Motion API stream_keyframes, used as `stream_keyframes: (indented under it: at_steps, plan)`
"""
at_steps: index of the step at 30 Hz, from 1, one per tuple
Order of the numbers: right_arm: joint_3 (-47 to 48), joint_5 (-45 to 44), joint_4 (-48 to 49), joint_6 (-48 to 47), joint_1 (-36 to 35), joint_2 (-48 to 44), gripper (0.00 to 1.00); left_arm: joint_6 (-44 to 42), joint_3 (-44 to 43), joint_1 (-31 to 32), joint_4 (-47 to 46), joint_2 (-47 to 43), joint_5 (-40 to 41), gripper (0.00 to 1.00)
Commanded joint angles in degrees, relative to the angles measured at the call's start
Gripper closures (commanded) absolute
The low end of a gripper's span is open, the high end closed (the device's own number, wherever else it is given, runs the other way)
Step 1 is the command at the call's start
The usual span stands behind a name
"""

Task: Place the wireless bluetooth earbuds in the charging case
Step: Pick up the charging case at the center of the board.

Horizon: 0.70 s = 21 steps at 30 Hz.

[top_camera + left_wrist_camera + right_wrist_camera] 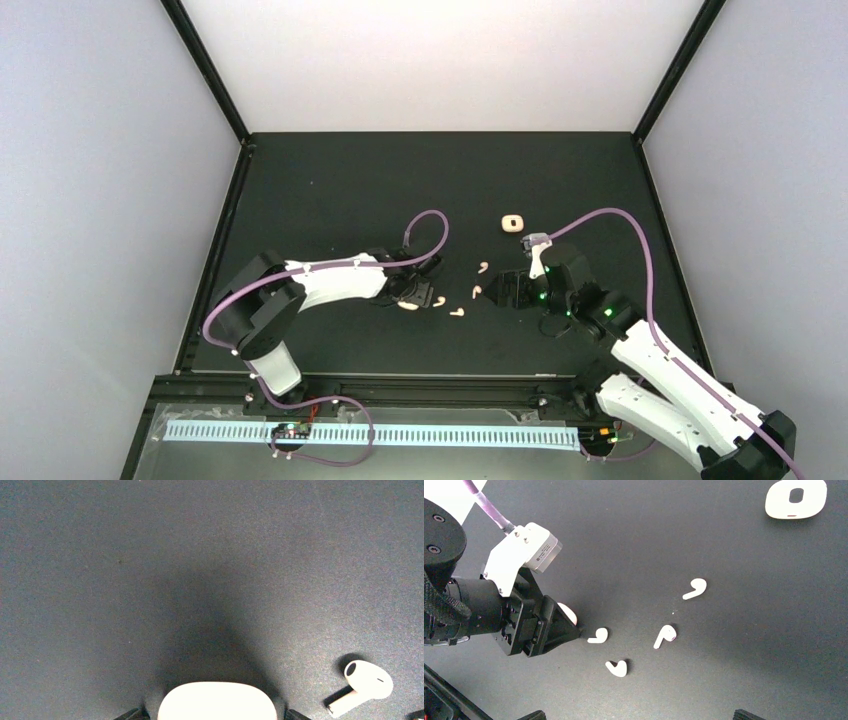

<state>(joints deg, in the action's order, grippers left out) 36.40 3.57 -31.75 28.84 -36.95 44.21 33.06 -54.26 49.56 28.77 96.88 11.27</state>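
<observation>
The cream charging case (408, 306) (569, 613) between my left gripper's open fingers is to the left of my right gripper in the top view, so once the left one has lifted it, I will move my right gripper past the earbuds and close it on the case.
Four white earbuds lie loose on the black mat: one (598, 635) right by the left gripper's tip, one (617, 668) nearer, one (666, 635) and one (695, 588) farther right. In the top view they sit around the earbuds' cluster (457, 313). My left gripper (410, 290) is shut on a rounded cream charging case (217, 700), low on the mat; the gripper (212, 714) shows only its fingertips (131, 714), and one earbud (367, 682) lies to its right. My right gripper (640, 715) is open and empty, held above the earbuds; it also shows in the top view (505, 290).
A second cream case (796, 499) with a dark oval in its middle lies apart at the far right, also in the top view (512, 222). The black mat (330, 190) ends at white walls with black corner posts. Purple cables arc over both arms.
</observation>
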Motion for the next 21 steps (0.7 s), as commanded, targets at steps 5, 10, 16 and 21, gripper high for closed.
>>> stream_keyframes:
  at_steps: [5, 10, 16, 21]
  plan:
    - [1.6, -0.5, 0.3, -0.3, -0.4, 0.1, 0.03, 0.7, 2.7, 1.4, 5.0, 0.8, 0.3, 0.33]
    - [1.4, -0.7, 0.1, -0.3, -0.4, -0.4, 0.03, 0.8, 3.0, 1.7, 5.4, 0.4, 0.4, 0.31]
    - [0.8, -0.6, 0.3, 0.1, -0.4, -0.7, 0.03, 0.5, 4.1, 1.9, 4.9, -0.5, 0.1, 0.33]
    - [0.8, 0.0, 0.5, 0.4, -0.4, -0.7, 0.03, 0.1, 4.5, 1.9, 3.5, -0.1, -0.4, 0.46]
